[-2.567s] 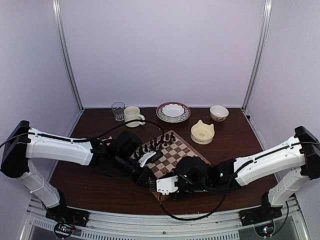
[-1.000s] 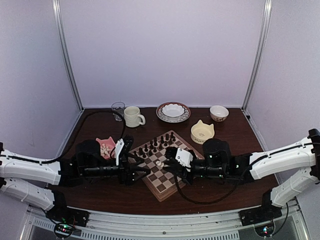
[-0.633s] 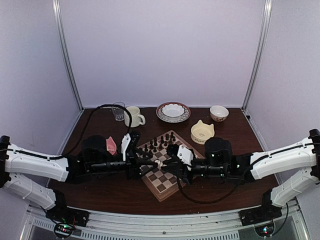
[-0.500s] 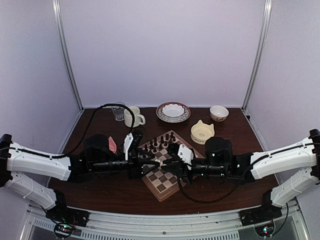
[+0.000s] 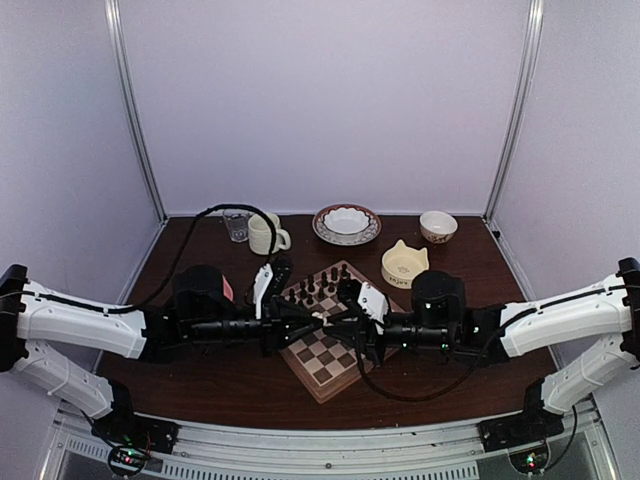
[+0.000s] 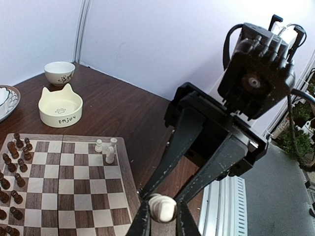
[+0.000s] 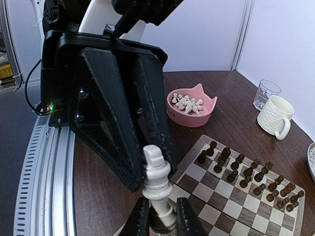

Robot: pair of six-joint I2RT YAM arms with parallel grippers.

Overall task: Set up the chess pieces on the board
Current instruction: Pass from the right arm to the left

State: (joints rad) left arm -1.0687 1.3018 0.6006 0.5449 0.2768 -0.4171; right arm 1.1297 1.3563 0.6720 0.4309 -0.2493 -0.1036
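I need to carry the king to the right in the top view with my left gripper, lower it and release it, as the empty dark square on the board's near edge (image 6: 115,185) lies lower and to the right of my left gripper.
My two grippers meet tip to tip above the board (image 5: 325,352), left gripper (image 5: 312,322) and right gripper (image 5: 330,324). A cream-white king (image 7: 157,177) is between them. The right gripper (image 7: 161,219) is shut on its base. The left gripper (image 6: 162,219) closes on its other end (image 6: 162,207). Three white chess pieces (image 6: 107,150) stand at one corner of the board (image 6: 59,196). Dark pieces (image 7: 246,174) fill two rows on the far side. A pink cat-ear bowl (image 7: 191,114) holds several white pieces (image 7: 187,103); in the top view my left arm mostly hides it.
A cream cat-ear bowl (image 5: 404,265) stands right of the board, with a small bowl (image 5: 438,226) behind it. A patterned plate with a white bowl (image 5: 346,223), a cream mug (image 5: 265,233) and a glass (image 5: 236,225) line the back of the dark table.
Both arms swung in from the board's front edge and now meet over its middle. The left gripper closed in until its tips reached the white piece at the right gripper.
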